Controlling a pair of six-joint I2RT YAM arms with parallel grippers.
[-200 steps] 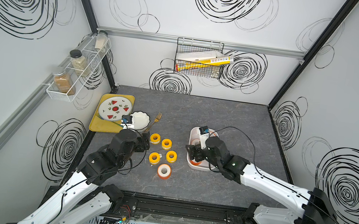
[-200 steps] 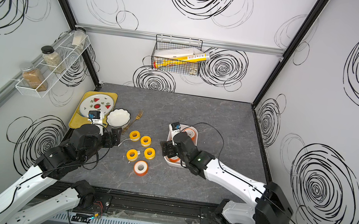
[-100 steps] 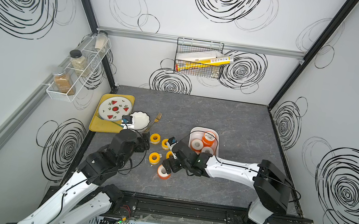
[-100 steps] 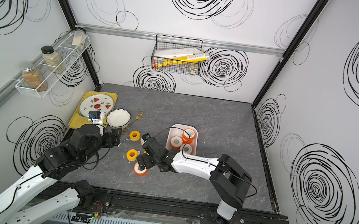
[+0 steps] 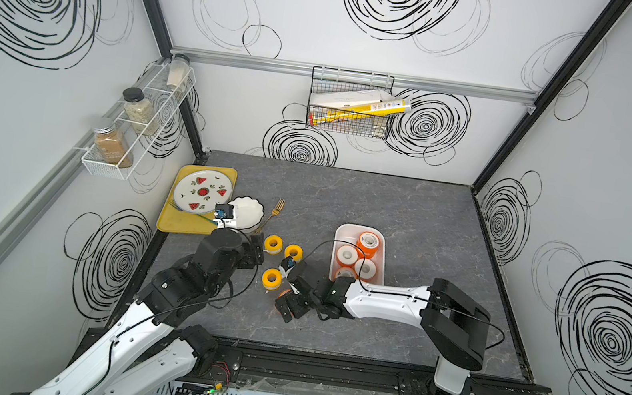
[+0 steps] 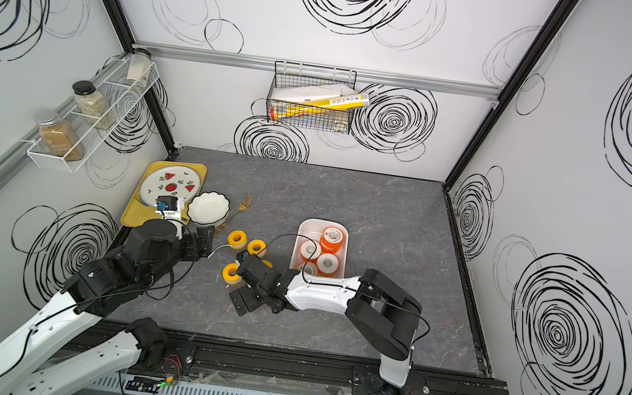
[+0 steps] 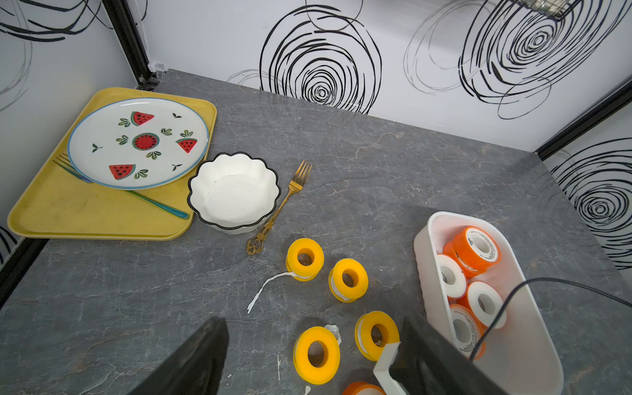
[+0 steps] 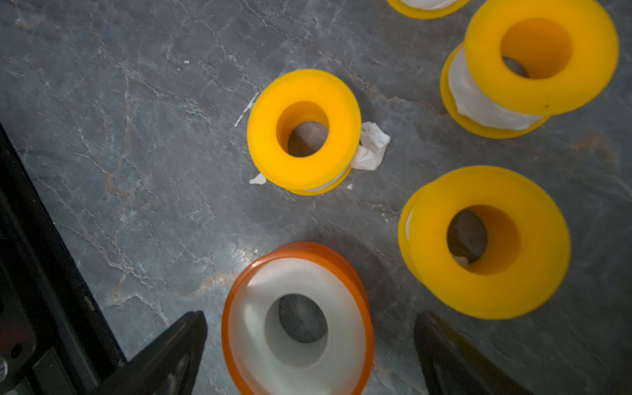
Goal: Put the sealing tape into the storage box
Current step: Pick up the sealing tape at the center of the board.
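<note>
The orange-flanged spool (image 8: 297,325) stands just below, between the two open fingers. My right gripper will go down around it next and close on its sides.
The storage box (image 5: 339,236) is a white tub right of centre, seen in both top views (image 6: 302,232), and holds several spools of sealing tape (image 5: 368,243). Several yellow spools (image 5: 272,278) stand on the table to its left (image 7: 305,258). An orange-flanged spool (image 8: 297,325) stands nearest the front. My right gripper (image 8: 307,352) is open, one finger on each side of that spool with gaps showing; in a top view it (image 5: 291,299) hides most of it. My left gripper (image 7: 314,362) hangs open and empty over the yellow spools (image 5: 256,252).
A yellow tray (image 5: 176,221) with a watermelon plate (image 5: 202,191) lies at the left, beside a white scalloped bowl (image 5: 247,212) and a gold fork (image 5: 272,211). A loose tape strip (image 7: 265,290) trails from one yellow spool. A wire basket (image 5: 350,102) hangs on the back wall.
My right arm has swung from the storage box leftward and down to the orange spool at the front, its jaws opening wider. The left arm has stayed still.
</note>
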